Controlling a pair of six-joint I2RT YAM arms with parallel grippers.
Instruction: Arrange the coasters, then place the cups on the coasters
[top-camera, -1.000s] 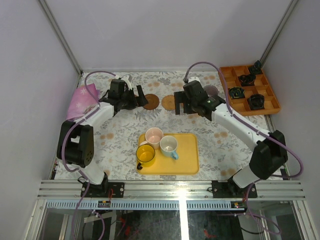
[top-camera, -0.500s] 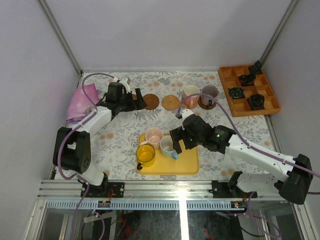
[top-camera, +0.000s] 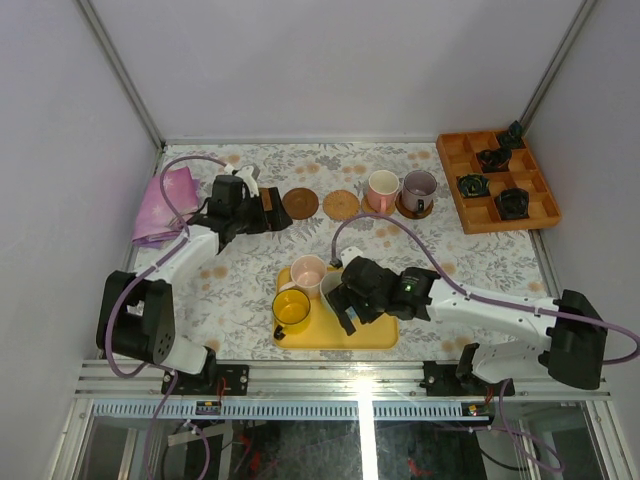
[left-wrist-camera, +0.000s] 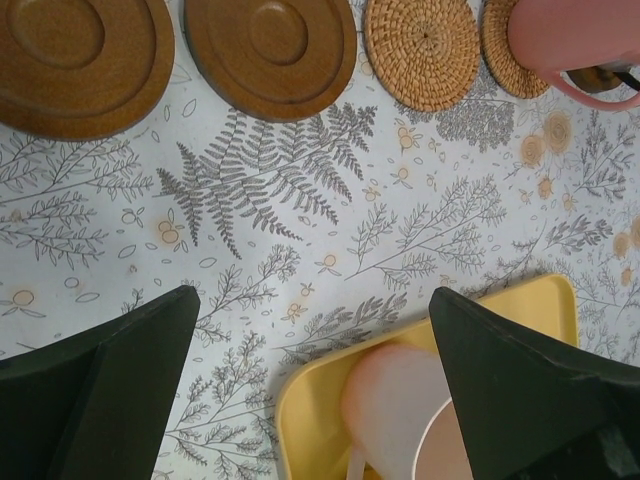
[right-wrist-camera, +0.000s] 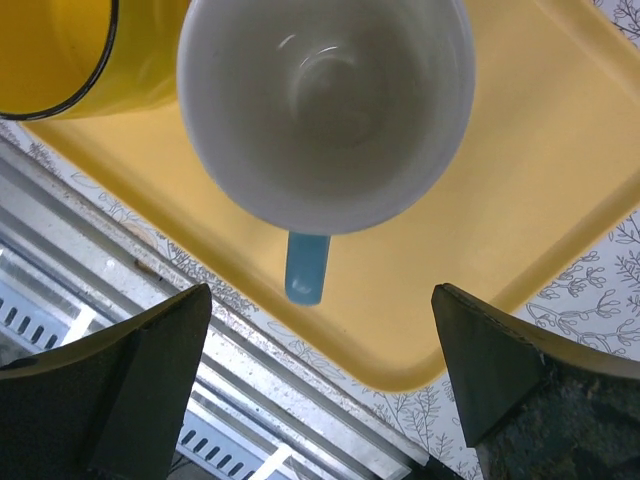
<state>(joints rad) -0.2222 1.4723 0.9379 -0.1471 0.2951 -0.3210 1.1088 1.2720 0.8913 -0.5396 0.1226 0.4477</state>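
Observation:
My right gripper's fingers are open. My right gripper will first lower and move toward the cup to get the light blue cup's handle (top-camera: 351, 313) (right-wrist-camera: 307, 269) between them.
Two wooden coasters (left-wrist-camera: 75, 55) (left-wrist-camera: 270, 50) lie in a row with a woven coaster (left-wrist-camera: 420, 50). A salmon cup (top-camera: 383, 190) and a mauve cup (top-camera: 419, 188) stand on coasters further right. My left gripper (top-camera: 266, 207) is open over the bare cloth near the row's left end, holding nothing. On the yellow tray (top-camera: 375, 320) stand a yellow cup (top-camera: 291, 310) and a pale pink cup (top-camera: 308, 270). The light blue cup (right-wrist-camera: 325, 110) is there too, its handle pointing to the near edge. My right gripper (right-wrist-camera: 320, 385) hangs open above that handle, touching nothing.
An orange compartment tray (top-camera: 545, 205) with small black gadgets sits at the back right. A pink cloth (top-camera: 165, 205) lies at the back left. The metal rail (right-wrist-camera: 200, 400) of the table's near edge runs just beyond the yellow tray.
My right arm swung from the back row down to the yellow tray, uncovering the salmon and mauve cups. My left gripper drew slightly left. Both stayed open.

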